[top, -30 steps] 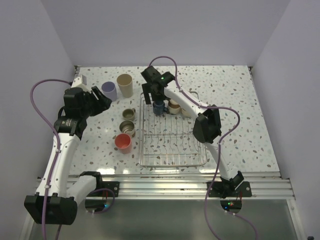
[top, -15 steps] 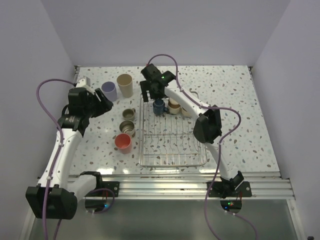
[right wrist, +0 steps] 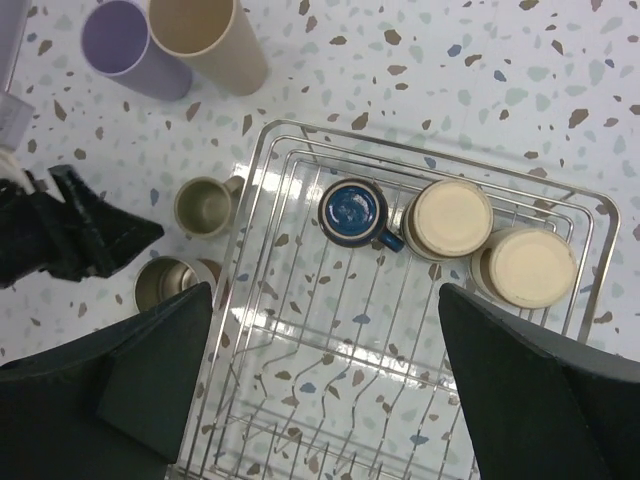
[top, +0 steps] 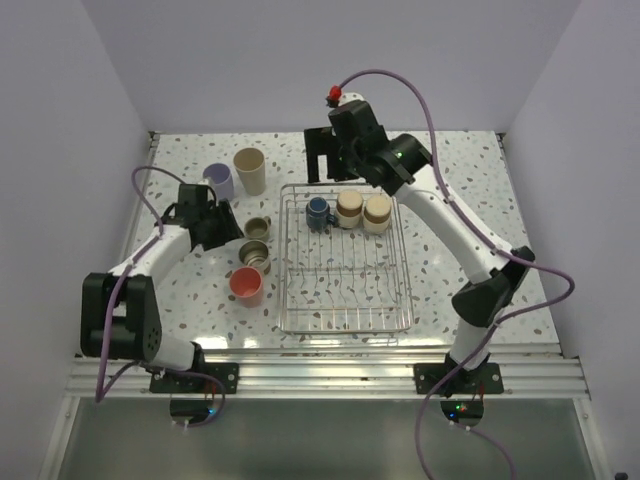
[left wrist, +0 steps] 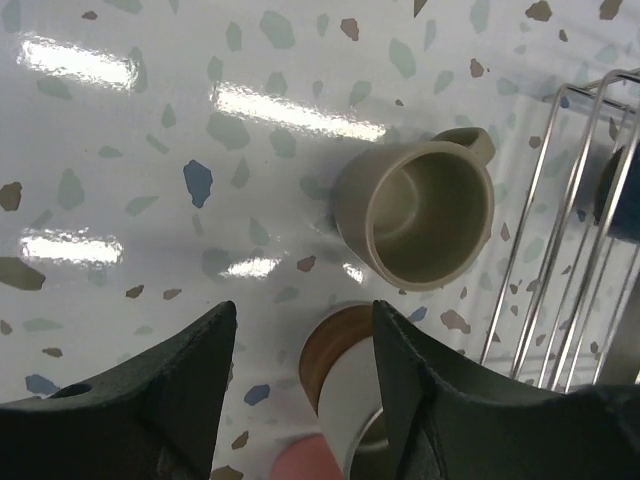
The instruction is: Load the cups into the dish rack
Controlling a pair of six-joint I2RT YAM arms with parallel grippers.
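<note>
My left gripper goes down, outward and toward the rack onto the opposite rim next, since the rack's wires stand close by the olive mug's handle.
The dish rack holds a dark blue mug and two upturned tan cups along its far end; all show in the right wrist view, the mug and the rack. Left of the rack stand a lavender tumbler, a beige tumbler, a small olive mug, a steel cup and a coral cup. My left gripper is open and empty, low, just left of the olive mug and steel cup. My right gripper is open and empty, high above the rack's far end.
The enclosure's walls close in the table at the back and both sides. The rack's wire side runs close to the right of the olive mug. The left gripper shows in the right wrist view beside the olive mug.
My right gripper has let go of the dark blue mug in the rack and risen up and back. My left arm has lowered and moved right toward the olive mug and steel cup.
</note>
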